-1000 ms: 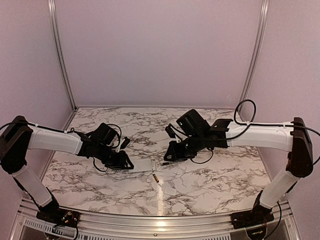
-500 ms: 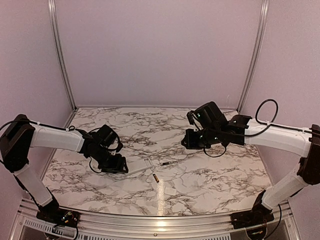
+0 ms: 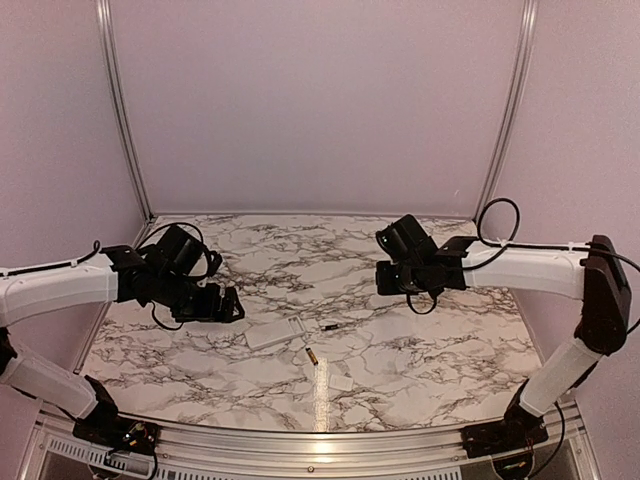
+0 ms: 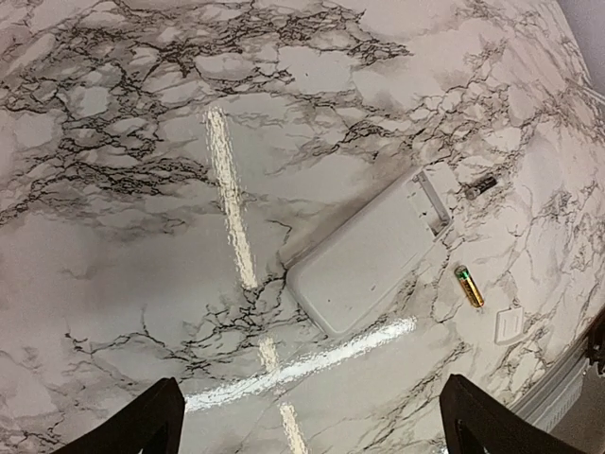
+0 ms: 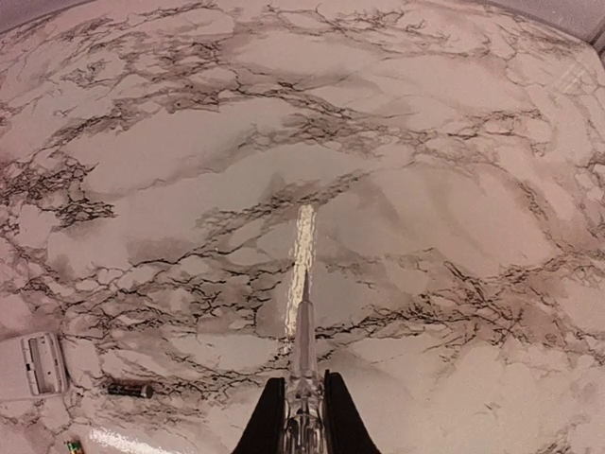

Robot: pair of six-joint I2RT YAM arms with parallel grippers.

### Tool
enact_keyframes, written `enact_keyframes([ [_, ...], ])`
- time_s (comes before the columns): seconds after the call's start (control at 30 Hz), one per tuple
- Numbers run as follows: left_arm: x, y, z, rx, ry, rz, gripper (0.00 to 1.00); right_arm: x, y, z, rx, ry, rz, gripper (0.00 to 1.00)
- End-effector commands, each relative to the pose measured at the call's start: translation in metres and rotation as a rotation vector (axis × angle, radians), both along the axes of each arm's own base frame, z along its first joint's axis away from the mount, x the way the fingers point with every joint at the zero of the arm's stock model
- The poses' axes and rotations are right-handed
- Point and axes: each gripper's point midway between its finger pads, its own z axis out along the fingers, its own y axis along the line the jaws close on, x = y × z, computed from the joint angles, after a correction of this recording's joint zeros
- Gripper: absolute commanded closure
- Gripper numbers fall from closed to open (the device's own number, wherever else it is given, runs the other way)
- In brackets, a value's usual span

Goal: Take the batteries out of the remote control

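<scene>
The robot's right gripper will next move down to the bare marble past the dark battery and let go of the clear tool [image 5: 304, 322], as both batteries already lie loose beside the remote.
The white remote control [image 3: 275, 332] [image 4: 373, 251] lies flat on the marble table with its open battery recess [image 4: 430, 200] at the far end; it also shows in the right wrist view [image 5: 33, 364]. Two batteries lie loose beside it: a copper-coloured one [image 3: 312, 356] [image 4: 468, 286] and a dark one [image 3: 330, 326] [image 4: 480, 185] [image 5: 128, 389]. My left gripper [image 3: 226, 304] [image 4: 307, 435] hangs open, left of the remote and not touching it. My right gripper [image 3: 384, 280] [image 5: 302, 416] hovers to the right of the remote, shut on a slim clear pointed tool [image 5: 304, 322].
A small white cover piece [image 3: 342, 382] [image 4: 509, 324] lies near the front edge, right of the copper-coloured battery. Metal frame posts and pink walls close the table at the back and sides. A metal rail [image 3: 300, 445] runs along the front.
My left gripper has opened wide and drawn back to the left, leaving the remote on the table. My right arm has lifted away from the remote with the tool.
</scene>
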Motion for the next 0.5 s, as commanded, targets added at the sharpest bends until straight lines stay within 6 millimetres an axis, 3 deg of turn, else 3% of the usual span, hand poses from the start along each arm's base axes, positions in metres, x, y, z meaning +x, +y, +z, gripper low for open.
enact_keyframes([
  [0.0, -0.005, 0.022, 0.030, 0.015, -0.103, 0.033, 0.01, 0.034, -0.012, -0.007, -0.030, -0.001, -0.031, 1.00],
  [0.2, -0.020, 0.035, 0.067, -0.074, -0.201, 0.055, 0.01, 0.054, -0.014, -0.025, -0.025, 0.008, 0.011, 1.00],
  [0.47, -0.029, 0.053, 0.070, -0.073, -0.225, 0.112, 0.01, 0.041, -0.011, -0.066, -0.020, 0.097, 0.043, 1.00],
])
